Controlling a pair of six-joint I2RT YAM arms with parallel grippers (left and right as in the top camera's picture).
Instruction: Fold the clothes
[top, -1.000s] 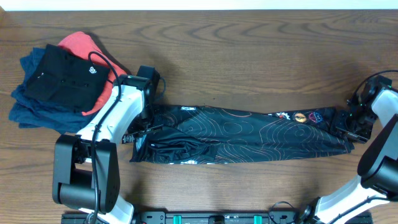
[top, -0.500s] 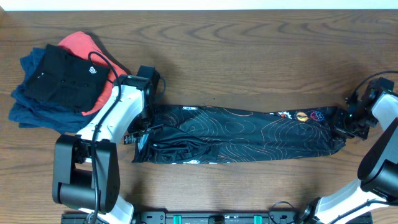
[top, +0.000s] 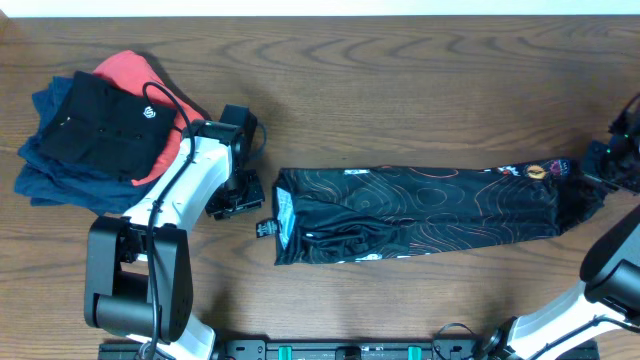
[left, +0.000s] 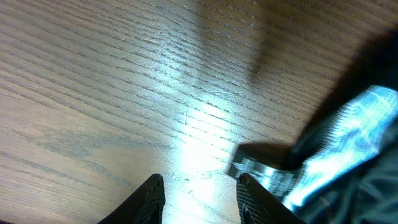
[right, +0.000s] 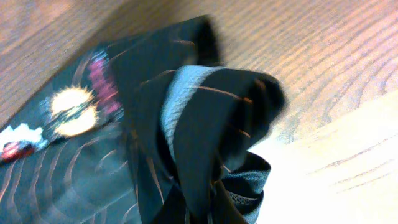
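Note:
Next, my right gripper will go left in the overhead view over the folded shirt's flat part (top: 458, 200) and release the fold there, shortening the long folded shirt.
The clothes (top: 420, 210), a thin black shirt with orange-and-white contour lines, lie in a long folded band across the table's middle. My right gripper (top: 600, 182) is at the band's right end, shut on a bunched fold of the shirt (right: 205, 112) that is lifted off the wood. The right gripper (right: 214, 208) itself is mostly cut off by the overhead view's right edge. My left gripper (top: 237, 200) stands open just left of the shirt's left end. In the left wrist view the left gripper (left: 200, 186) has bare wood between its fingers, and the shirt's edge (left: 354, 124) with a small label (left: 264, 174) lies to its right.
A pile of folded garments (top: 90, 130), black on coral-red and navy, sits at the back left beside the left arm. The wooden table (top: 400, 90) runs to a pale back edge at the top of the overhead view.
The right gripper has shut on the shirt's right end and drawn the whole shirt to the right. Its left end has slid out from the left gripper, which stayed in place.

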